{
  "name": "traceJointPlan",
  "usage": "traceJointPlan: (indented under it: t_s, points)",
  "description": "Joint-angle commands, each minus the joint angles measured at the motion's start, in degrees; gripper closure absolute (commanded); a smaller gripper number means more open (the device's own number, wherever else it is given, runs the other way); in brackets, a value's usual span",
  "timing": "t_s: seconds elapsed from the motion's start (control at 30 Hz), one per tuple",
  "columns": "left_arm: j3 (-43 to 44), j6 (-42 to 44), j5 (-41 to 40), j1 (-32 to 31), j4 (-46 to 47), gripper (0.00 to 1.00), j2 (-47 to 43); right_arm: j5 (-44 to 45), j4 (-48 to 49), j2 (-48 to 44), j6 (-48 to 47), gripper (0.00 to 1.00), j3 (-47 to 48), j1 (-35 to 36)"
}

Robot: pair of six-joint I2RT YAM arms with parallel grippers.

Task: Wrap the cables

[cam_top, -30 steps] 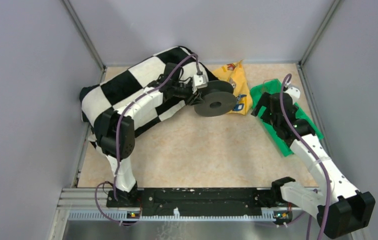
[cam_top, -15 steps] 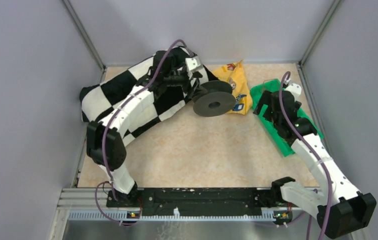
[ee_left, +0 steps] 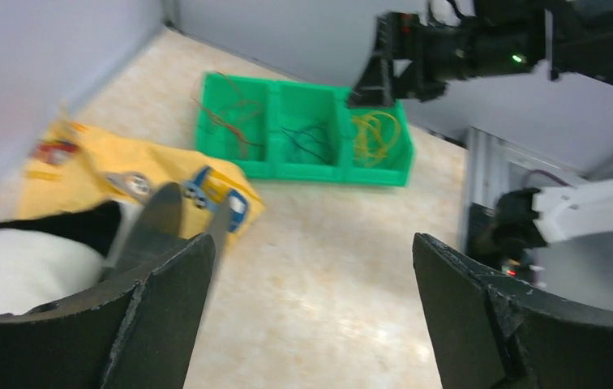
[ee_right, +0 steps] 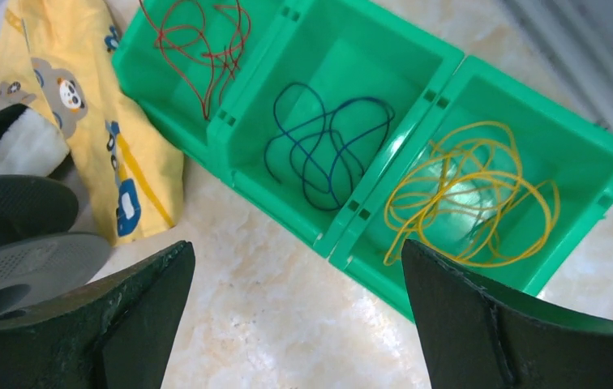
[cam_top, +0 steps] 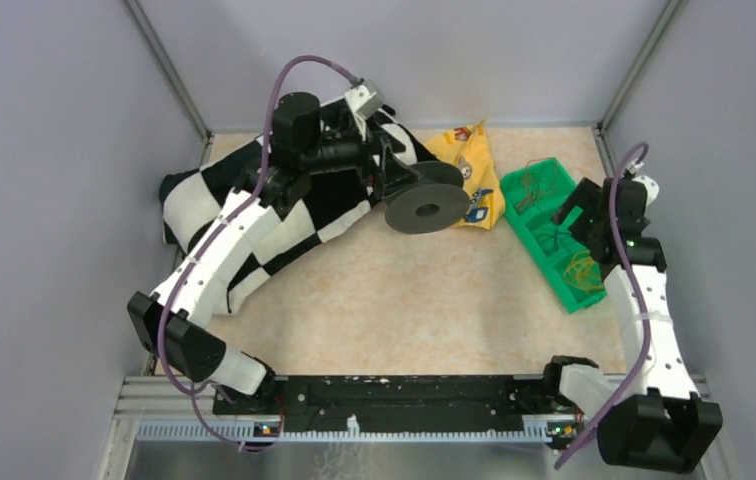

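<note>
My right gripper lowers into the bin's middle section onto the crossed parts of the dark blue cable (cam_top: 554, 238) (ee_right: 327, 142) next, as its loops lie low between the bin's green sides.
Thin cables lie in a green three-part bin (ee_right: 384, 174): a red cable (ee_right: 202, 40), a dark blue cable (ee_right: 327, 142) and a yellow cable (ee_right: 469, 194), each in its own compartment. The dark grey spool (cam_top: 432, 205) leans on the checkered cloth, left of the bin. My left gripper (ee_left: 313, 239) is open and holds nothing; it hangs just behind and above the spool (ee_left: 157, 227). My right gripper (ee_right: 295, 251) is open above the bin's right edge, empty. In the top view it (cam_top: 579, 215) sits at the bin's right.
A black-and-white checkered cloth (cam_top: 224, 190) covers the back left. A yellow printed cloth (cam_top: 474, 160) lies between the spool and the bin (cam_top: 529, 240). Grey walls close in the back and both sides. The right arm (ee_left: 482, 49) shows beyond the bin in the left wrist view.
My left jaws have opened, let go of the spool and lifted back from it. The right arm has drawn back to the right, uncovering the bin.
</note>
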Motion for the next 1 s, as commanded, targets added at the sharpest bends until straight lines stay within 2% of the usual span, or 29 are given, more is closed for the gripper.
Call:
traceJointPlan:
  t_s: [0.0, 0.1, 0.23, 0.3, 0.37, 0.4, 0.57, 0.63, 0.67, 0.97]
  points:
    - [-6.22, -10.71, 1.53, -5.98, 4.89, 0.02, -0.40, -13.18, -2.38, 2.93, 2.37, 0.01, 0.81, -8.89]
    - [-7.83, -8.82, -0.80, -10.19, 3.09, 0.01, 0.37, -21.35, 1.35, 2.53, 3.42, 0.07, -4.25, -16.20]
    - [-9.89, -7.04, -2.84, -11.85, 0.61, 0.01, 0.84, -22.93, 4.57, 3.14, 3.15, 0.15, -3.90, -16.36]
    - [-10.69, -6.78, -3.17, -12.00, 0.09, 0.01, 0.89, -17.09, 4.02, 4.29, 1.73, 0.19, -1.04, -13.28]
    - [-10.81, -6.54, -2.96, -12.05, -0.18, 0.01, 1.07, -8.80, 3.09, 6.57, -0.55, 0.19, 2.16, -6.90]
    - [-10.70, -6.49, -2.95, -12.06, -0.27, 0.01, 1.20, -7.99, 2.65, 8.17, -1.02, 0.22, 3.39, -5.92]
    - [-9.21, -5.52, -3.25, -12.01, -1.64, 0.01, 2.08, -5.92, 2.08, 16.04, -5.89, 0.34, 5.96, -4.95]
    - [-9.37, -4.98, -3.45, -11.92, -1.99, 0.01, 2.05, -4.94, 1.14, 19.75, -8.73, 0.47, 7.85, -4.59]
    - [-9.35, -4.79, -3.54, -11.97, -2.18, 0.01, 2.15, -4.69, 0.87, 21.10, -9.96, 0.50, 8.64, -4.54]
    - [-12.21, -5.12, -5.46, -11.92, 0.79, 0.01, 1.24, -6.15, 4.53, 30.66, -17.59, 0.55, 11.63, -4.05]
